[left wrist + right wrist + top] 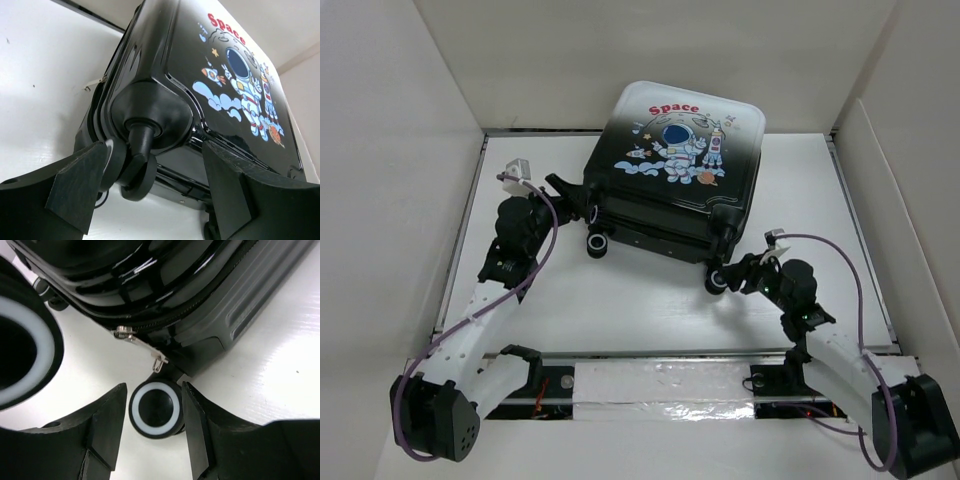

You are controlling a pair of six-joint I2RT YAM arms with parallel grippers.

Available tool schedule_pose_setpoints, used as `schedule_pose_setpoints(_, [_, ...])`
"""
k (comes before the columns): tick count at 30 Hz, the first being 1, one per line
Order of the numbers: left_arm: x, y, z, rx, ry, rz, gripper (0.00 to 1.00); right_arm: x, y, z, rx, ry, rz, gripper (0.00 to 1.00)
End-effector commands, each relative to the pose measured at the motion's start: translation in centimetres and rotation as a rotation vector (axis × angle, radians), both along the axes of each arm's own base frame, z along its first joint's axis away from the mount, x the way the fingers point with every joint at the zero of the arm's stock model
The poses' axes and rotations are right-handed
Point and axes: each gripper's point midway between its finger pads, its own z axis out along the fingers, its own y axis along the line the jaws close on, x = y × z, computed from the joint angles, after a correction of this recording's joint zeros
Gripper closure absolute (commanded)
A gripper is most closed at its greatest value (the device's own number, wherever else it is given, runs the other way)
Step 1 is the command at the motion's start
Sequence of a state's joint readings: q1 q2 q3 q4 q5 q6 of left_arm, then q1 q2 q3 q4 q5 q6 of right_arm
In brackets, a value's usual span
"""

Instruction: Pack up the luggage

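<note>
My left gripper moves toward the luggage (675,150) next and closes its fingers around the luggage's black twin wheel. That wheel sits to the gripper's right in the top view.
The luggage (675,150) lies shut on its side at the back middle of the table, with the astronaut and red "Space" print facing up and its black wheels toward me. My left gripper (575,195) is open at its near left corner. In the left wrist view the gripper (150,195) straddles the corner wheel (137,170) below the shell (225,75). My right gripper (735,275) is open at the near right wheel (716,281). In the right wrist view its fingers (154,390) stand either side of that white-ringed wheel (155,410), the right one close against it.
White walls close in the table on the left (390,180), back and right. A silver taped strip (665,395) runs along the near edge between the arm bases. The zipper pulls (132,336) hang at the luggage seam, and a second wheel (20,350) looms at the left.
</note>
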State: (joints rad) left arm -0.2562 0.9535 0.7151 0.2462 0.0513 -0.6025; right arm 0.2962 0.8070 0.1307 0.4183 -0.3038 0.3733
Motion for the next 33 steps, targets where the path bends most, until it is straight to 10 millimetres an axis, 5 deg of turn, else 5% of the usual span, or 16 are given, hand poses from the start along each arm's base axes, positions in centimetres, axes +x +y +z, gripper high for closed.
schedule_pose_setpoints(1, [-0.4, -0.3, 0.3, 0.017, -0.008, -0.025, 0.25, 2.6, 0.6, 5.3, 0.037, -0.191, -0.009, 0.46])
schedule_pose_setpoints(5, [-0.4, -0.6, -2.0, 0.032, 0.037, -0.046, 0.23, 3.6, 1.0, 5.4, 0.055, -0.209, -0.011, 0.45])
schedule_pose_setpoints(15, [1.2, -2.4, -3.5, 0.066, 0.073, -0.14, 0.19, 4.9, 2.0, 8.0, 0.104, -0.275, 0.002, 0.44])
schedule_pose_setpoints(20, [1.8, -2.7, -4.6, 0.067, 0.091, -0.145, 0.26, 4.9, 2.7, 8.3, 0.122, -0.28, 0.021, 0.56])
schedule_pose_setpoints(23, [2.2, -3.0, -4.4, 0.055, 0.083, -0.155, 0.38, 4.9, 3.1, 8.1, 0.133, -0.278, 0.032, 0.73])
schedule_pose_setpoints(25, [2.5, -3.3, -4.2, 0.048, 0.079, -0.167, 0.6, 4.6, 3.2, 8.1, 0.147, -0.284, 0.027, 0.86])
schedule_pose_setpoints(31, [2.9, -4.3, -3.8, 0.02, 0.05, -0.212, 0.99, 2.9, 3.9, 8.7, 0.181, -0.312, 0.001, 1.0])
schedule_pose_setpoints(33, [2.3, -5.5, -3.7, -0.007, 0.045, -0.263, 1.0, 1.4, 5.5, 8.0, 0.164, -0.293, 0.034, 1.0])
